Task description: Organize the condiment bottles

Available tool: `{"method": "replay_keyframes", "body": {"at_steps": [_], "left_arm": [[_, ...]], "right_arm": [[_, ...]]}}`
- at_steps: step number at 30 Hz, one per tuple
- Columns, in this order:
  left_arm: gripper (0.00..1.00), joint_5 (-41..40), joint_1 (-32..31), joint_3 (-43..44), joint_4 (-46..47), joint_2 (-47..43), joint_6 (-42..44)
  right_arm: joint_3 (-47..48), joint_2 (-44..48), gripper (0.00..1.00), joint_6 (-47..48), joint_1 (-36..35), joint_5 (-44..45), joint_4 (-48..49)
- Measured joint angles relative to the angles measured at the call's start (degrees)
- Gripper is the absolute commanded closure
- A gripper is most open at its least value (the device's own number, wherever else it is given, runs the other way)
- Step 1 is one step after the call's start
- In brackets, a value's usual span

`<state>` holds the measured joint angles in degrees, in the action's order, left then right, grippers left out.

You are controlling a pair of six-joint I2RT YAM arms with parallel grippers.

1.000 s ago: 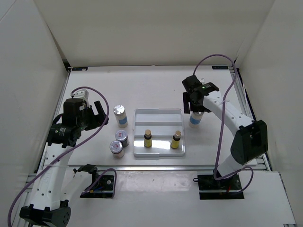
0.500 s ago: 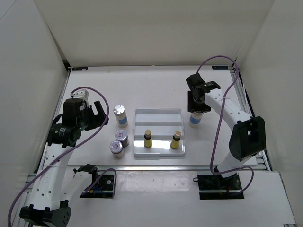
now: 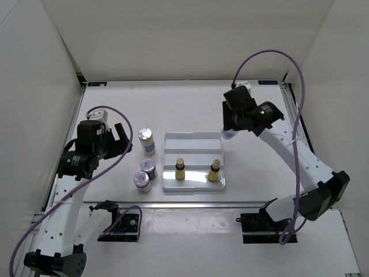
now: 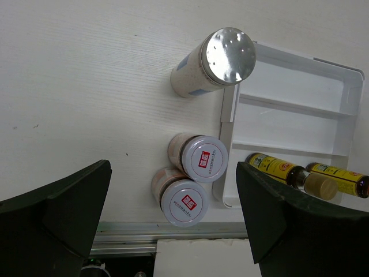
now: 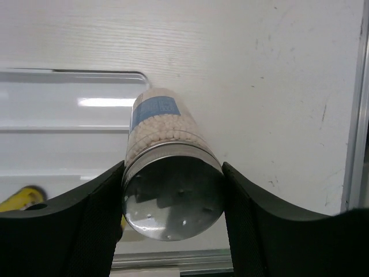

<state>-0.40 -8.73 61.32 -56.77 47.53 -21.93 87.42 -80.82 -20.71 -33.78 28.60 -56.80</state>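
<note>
The tray's empty middle step lies down and to my right gripper's left in the top view, so my right gripper needs to move there, lower the jar and let go.
My right gripper (image 3: 232, 126) is shut on a white shaker jar (image 3: 228, 134) with a blue label, held off the table by the back right corner of the white tray (image 3: 193, 137). In the right wrist view both pads press the jar's (image 5: 167, 150) silver lid. Two yellow bottles (image 3: 180, 168) (image 3: 214, 171) stand in the tray's front step. Left of the tray stand another blue-labelled jar (image 3: 146, 140) and two red-labelled jars (image 3: 149, 168) (image 3: 142, 181). My left gripper (image 3: 119, 141) hangs open to their left, holding nothing; its wrist view shows those jars (image 4: 204, 158) between the fingers.
White walls close in the table on the left, back and right. A metal rail (image 3: 202, 203) runs along the near edge, with the arm bases in front of it. A rail edge (image 5: 357, 115) also shows to the right of the held jar.
My right gripper closed on the jar that stood right of the tray, lifted it and carried it slightly left and back. The left arm has not moved.
</note>
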Motion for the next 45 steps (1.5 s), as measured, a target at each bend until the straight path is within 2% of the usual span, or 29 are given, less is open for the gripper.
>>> {"method": "replay_keyframes", "body": {"at_steps": [4, 13, 30, 45], "left_arm": [[0.00, 0.0, 0.0, 0.0, 0.0, 0.0, 0.0], [0.00, 0.0, 0.0, 0.0, 0.0, 0.0, 0.0], [0.00, 0.0, 0.0, 0.0, 0.0, 0.1, 0.0], [0.00, 0.0, 0.0, 0.0, 0.0, 0.7, 0.0]], "right_arm": [[0.9, -0.2, 1.00, 0.0, -5.6, -0.3, 0.0], [-1.0, -7.9, 1.00, -1.8, -14.8, -0.7, 1.9], [-4.8, -11.5, 1.00, -5.2, -17.0, 0.9, 6.3], [-5.7, -11.3, 1.00, -8.7, -21.5, 2.7, 5.0]]}}
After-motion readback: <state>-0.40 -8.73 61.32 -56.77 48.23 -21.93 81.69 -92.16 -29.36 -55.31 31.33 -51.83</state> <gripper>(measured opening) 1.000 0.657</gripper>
